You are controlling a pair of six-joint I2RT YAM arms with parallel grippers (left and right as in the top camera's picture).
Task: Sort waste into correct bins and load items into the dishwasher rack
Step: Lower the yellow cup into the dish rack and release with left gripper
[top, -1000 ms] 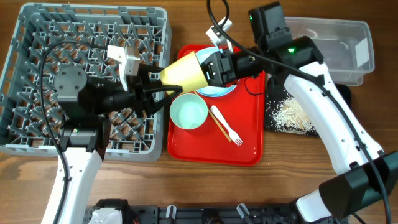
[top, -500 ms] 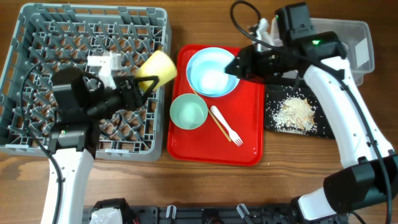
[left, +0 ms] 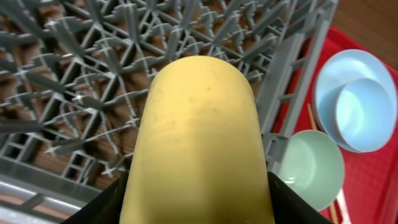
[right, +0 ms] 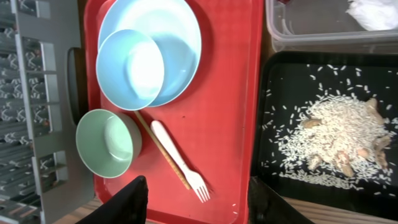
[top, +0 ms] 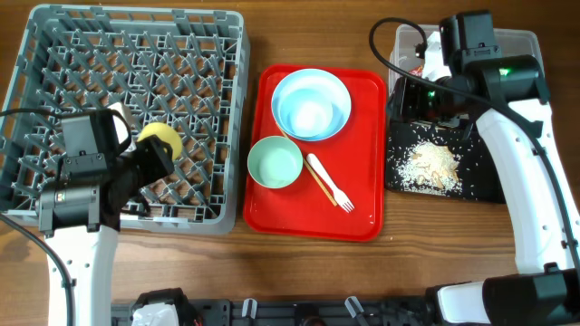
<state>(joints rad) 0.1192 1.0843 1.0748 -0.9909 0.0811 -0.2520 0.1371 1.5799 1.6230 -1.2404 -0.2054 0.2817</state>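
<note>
My left gripper moves down onto the near pegs of the grey dishwasher rack below it next and releases the yellow cup there.
My left gripper (top: 152,150) is shut on a yellow cup (top: 159,137), held on its side low over the grey dishwasher rack (top: 54,54); the cup (left: 199,124) fills the left wrist view. My right gripper (top: 413,96) is open and empty above the seam between the red tray and the black tray (top: 485,181). The black tray holds rice scraps (right: 336,140). A pale blue bowl (right: 129,68) sits on a pale blue plate (right: 180,31). A small green bowl (right: 104,142), a white fork (right: 180,162) and a chopstick (right: 163,149) lie below them.
The red serving tray (top: 362,213) lies between the rack and the black tray. The clear tub (top: 507,54) stands at the back right with a white tissue (right: 373,12) in it. Bare wooden table runs along the front edge.
The yellow cup passed from my right gripper to my left, which carried it left over the rack. My right arm drew back to the right, over the black tray.
</note>
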